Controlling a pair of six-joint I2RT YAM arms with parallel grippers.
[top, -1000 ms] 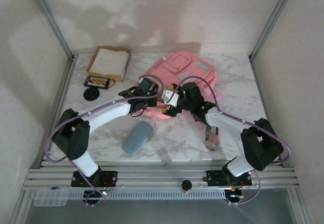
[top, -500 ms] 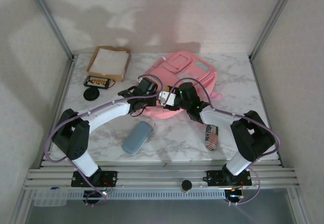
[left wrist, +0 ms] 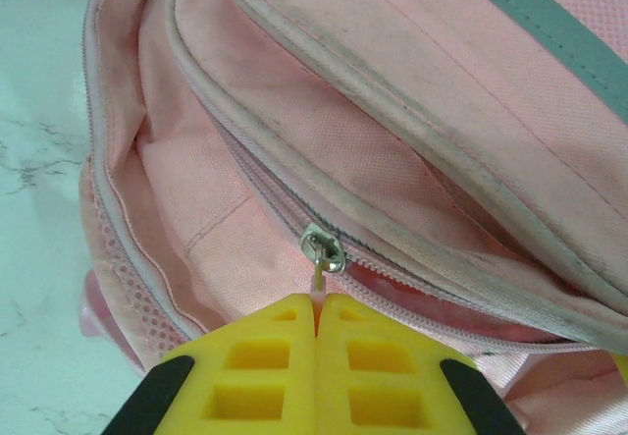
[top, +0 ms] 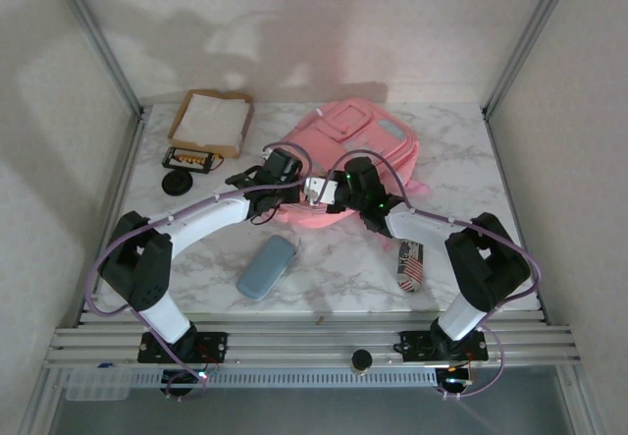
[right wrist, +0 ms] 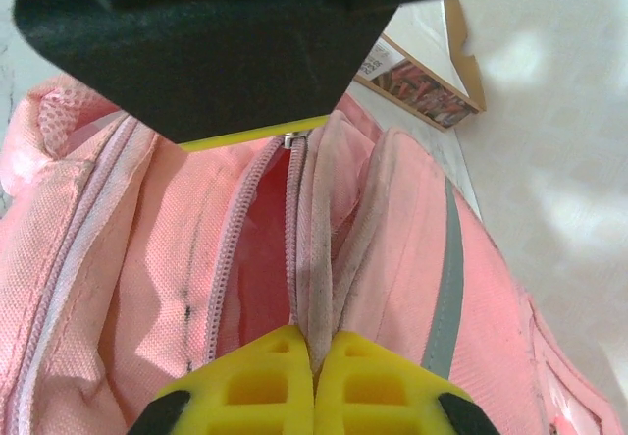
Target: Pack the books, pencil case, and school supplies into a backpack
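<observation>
Next, my left gripper draws away from my right gripper along the closed stretch of zipper and pulls the tab with it, because the zipper is only partly open.
The pink backpack lies at the middle back of the table. In the left wrist view, my left gripper is shut on the pink pull tab of the metal zipper slider on the backpack. In the right wrist view, my right gripper is shut on the grey-pink piped edge beside the partly open zipper of the backpack. From above, the left gripper and right gripper meet at the backpack's near left corner. A blue-grey pencil case lies in front. The books are out of view.
A shallow cardboard tray with a white sheet stands at the back left. Near it are a small black box and a black round thing. A flag-patterned item lies by the right arm.
My right gripper has moved left to the backpack's opening and shut on its edge. The left gripper has kept its hold on the zipper pull.
</observation>
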